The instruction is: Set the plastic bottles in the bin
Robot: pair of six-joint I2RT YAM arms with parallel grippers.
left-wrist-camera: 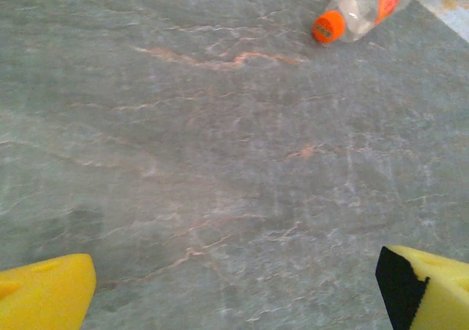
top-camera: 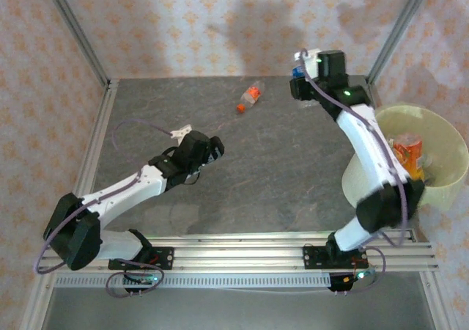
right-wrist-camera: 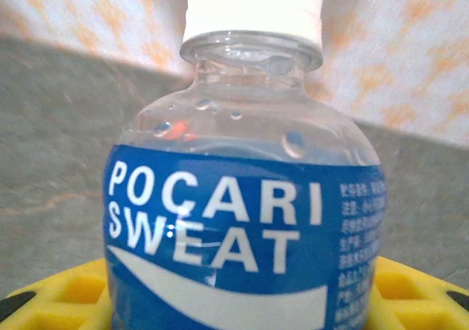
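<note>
The clear bottle is still outside the bin that holds others, so the robot's right gripper needs to swing sideways over the far part of the bin's opening (top-camera: 416, 123) next and release the bottle.
A clear bottle with a blue Pocari Sweat label and white cap (right-wrist-camera: 242, 220) sits between the yellow fingers (right-wrist-camera: 58, 290) of my right gripper (right-wrist-camera: 242, 304), which is shut on it. From above, that gripper (top-camera: 304, 77) holds it at the table's far right, near the back wall. A small bottle with an orange cap and label (top-camera: 250, 97) lies on its side at the far middle of the table, and it also appears as the orange-capped bottle (left-wrist-camera: 359, 7). My left gripper (top-camera: 211, 151) hovers open over bare table, well short of it. The pale yellow-green bin (top-camera: 447, 128) stands at the right with orange-labelled bottles (top-camera: 407, 154) inside.
The grey stone-patterned table (top-camera: 278, 176) is bounded by metal frame posts (top-camera: 73, 29) and patterned walls at the back. The right arm's white link (top-camera: 370, 154) stretches past the bin's left rim. An aluminium rail (top-camera: 242, 253) runs along the near edge.
</note>
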